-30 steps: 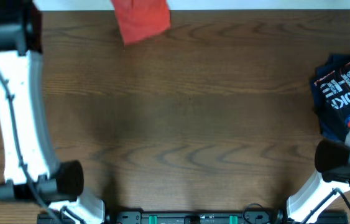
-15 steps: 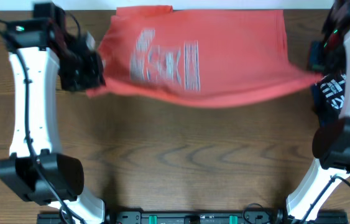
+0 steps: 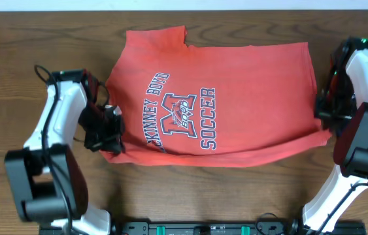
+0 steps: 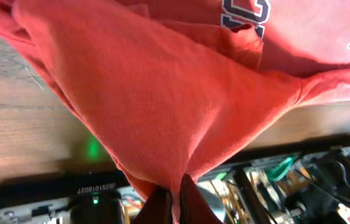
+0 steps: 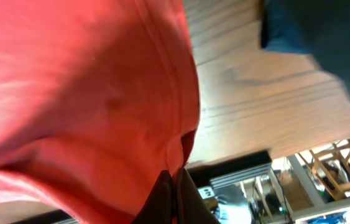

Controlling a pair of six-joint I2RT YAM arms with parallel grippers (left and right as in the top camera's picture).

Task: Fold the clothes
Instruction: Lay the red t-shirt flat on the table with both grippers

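Note:
I will move my right gripper outward along the shirt's bottom edge (image 3: 312,99) (image 5: 179,74) and let go of the shirt's hem on it, because the body of the shirt lies flat outward of the pinched corner.
The clothes, one red-orange T-shirt (image 3: 236,104), lie spread across the wooden table (image 3: 203,196) with the navy-and-white "SOCCER" print facing up and turned sideways. My left gripper (image 3: 110,145) is shut on the shirt's near-left corner, just above the table. In the left wrist view the fabric (image 4: 162,93) fans out from the pinched gripper (image 4: 176,198). My right gripper (image 3: 325,124) is shut on the near-right corner. The right wrist view shows a hem of the shirt (image 5: 69,93) running into the closed gripper (image 5: 176,190). The near edge between the two corners sags slightly.
A dark navy garment (image 5: 311,31) lies on the table to the right, beyond the right gripper; in the overhead view the right arm (image 3: 360,98) covers it. The arms' base rail (image 3: 203,228) runs along the front edge.
Both grippers carried the shirt from the far edge, stretched it wide between them and brought it down toward the front. It now lies on the table with the print up.

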